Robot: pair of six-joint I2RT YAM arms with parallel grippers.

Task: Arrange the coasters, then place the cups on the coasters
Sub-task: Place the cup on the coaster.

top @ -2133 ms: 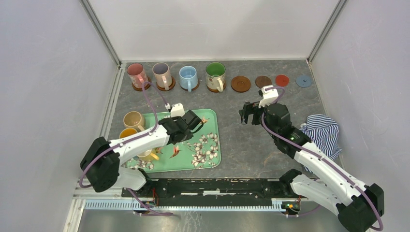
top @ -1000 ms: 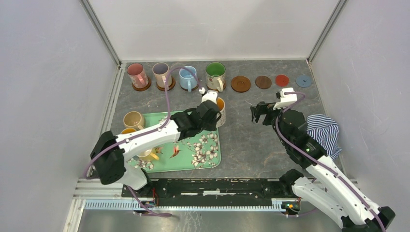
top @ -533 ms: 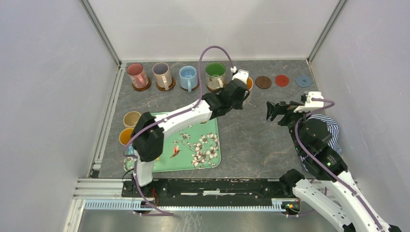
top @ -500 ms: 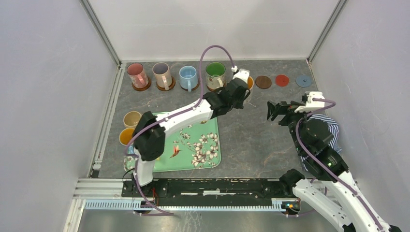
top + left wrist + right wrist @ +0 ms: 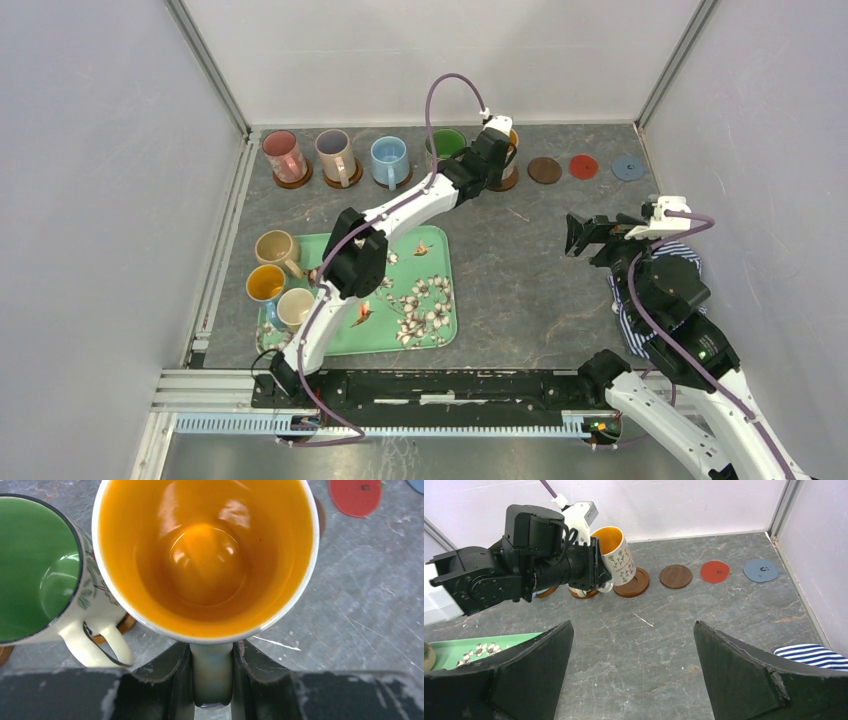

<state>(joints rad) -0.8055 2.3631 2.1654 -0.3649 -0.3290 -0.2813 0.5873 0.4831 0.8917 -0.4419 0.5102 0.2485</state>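
I will lower the orange cup's base onto the wooden coaster (image 5: pixel 504 183) beside the green cup with my left gripper and let go of the orange cup's handle, because that coaster is bare below the gripper.
My left gripper (image 5: pixel 212 656) is shut on the handle of the orange cup (image 5: pixel 205 555). It holds the cup tilted, with its base low over the bare wooden coaster (image 5: pixel 631 583) in the back row, right of the green cup (image 5: pixel 35 565). Whether cup and coaster touch I cannot tell. The pink cup (image 5: pixel 283 152), lilac cup (image 5: pixel 335 150) and light blue cup (image 5: pixel 389 158) stand on coasters further left. The dark brown coaster (image 5: pixel 676 576), red coaster (image 5: pixel 715 571) and blue-grey coaster (image 5: pixel 760 570) lie bare to the right. My right gripper (image 5: pixel 632 625) hangs open and empty over the table.
A green floral tray (image 5: pixel 420 300) lies at the near left. On its left end stand a tan cup (image 5: pixel 273 247), a yellow cup (image 5: pixel 266 283) and a pale one (image 5: pixel 294 305). A striped cloth (image 5: pixel 672 272) lies by the right wall under my right arm.
My left arm has carried the orange cup from the tray's far edge out to the back row, over the wooden coaster. My right arm has drawn back to the right, still open.
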